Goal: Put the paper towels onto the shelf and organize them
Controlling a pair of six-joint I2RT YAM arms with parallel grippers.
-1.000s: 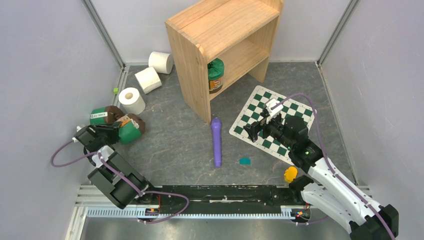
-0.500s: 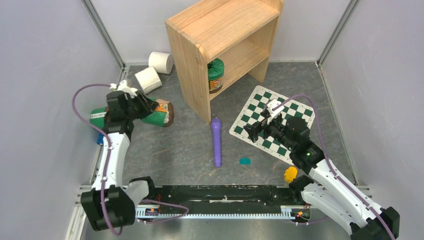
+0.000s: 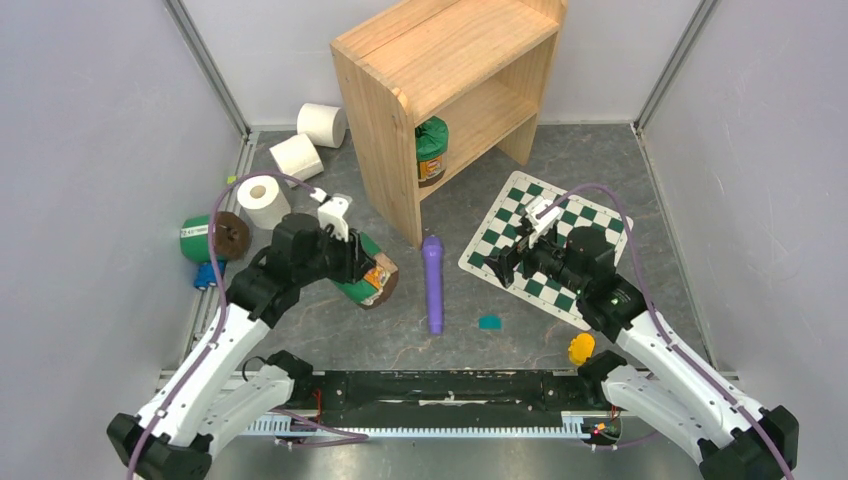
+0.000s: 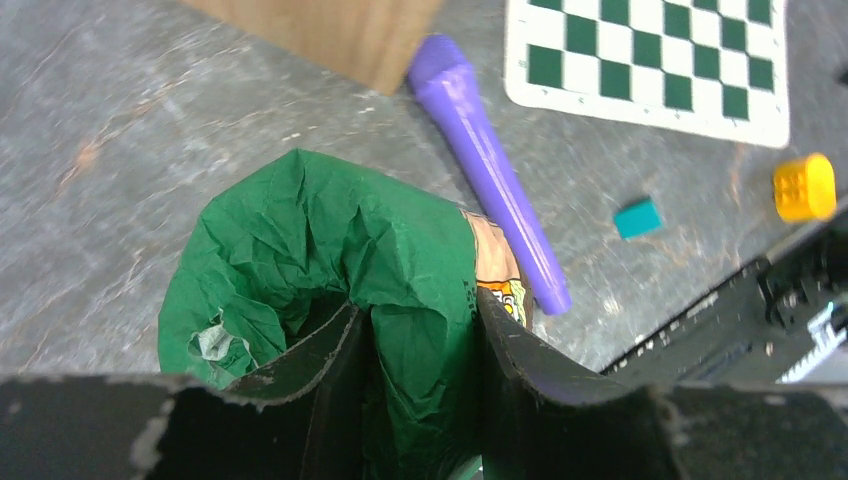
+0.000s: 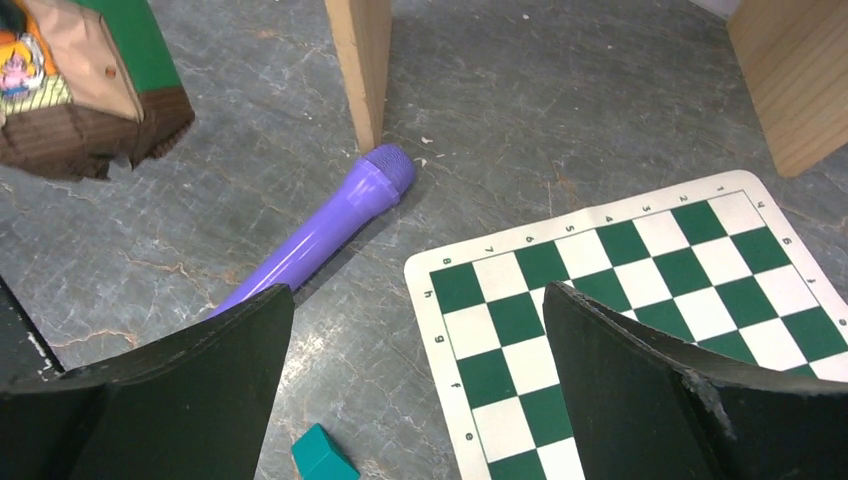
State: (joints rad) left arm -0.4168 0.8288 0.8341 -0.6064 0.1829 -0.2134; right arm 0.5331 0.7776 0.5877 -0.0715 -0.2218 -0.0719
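Note:
The left gripper swings past the purple stick and down to the bare tabletop (image 4: 555, 180) beside the checkered board next, since that gap is clear for releasing the green-wrapped paper roll.
Three white paper towels lie at the far left: one (image 3: 322, 124) by the back wall, one (image 3: 296, 158) in front of it, one (image 3: 262, 201) upright nearer me. None is held. The wooden shelf (image 3: 440, 90) stands at the back centre. My left gripper (image 3: 355, 262) is shut on a green-wrapped paper roll with a brown end, held in front of the shelf's left panel; its jaws (image 4: 420, 310) pinch the crumpled green wrapper (image 4: 330, 240). My right gripper (image 3: 505, 262) hangs open over the checkered board's near-left edge, its jaws (image 5: 417, 300) holding nothing.
A second green-wrapped paper roll stands on the shelf's lower tier; another (image 3: 212, 238) lies at the left wall. A purple stick (image 3: 433, 283), a teal block (image 3: 489, 322), a yellow piece (image 3: 580, 348) and the green-and-white checkered board (image 3: 545, 245) lie on the table.
My left arm has lifted the green-wrapped paper roll from the near left and swung it right, to just left of the purple stick. The right arm has barely moved.

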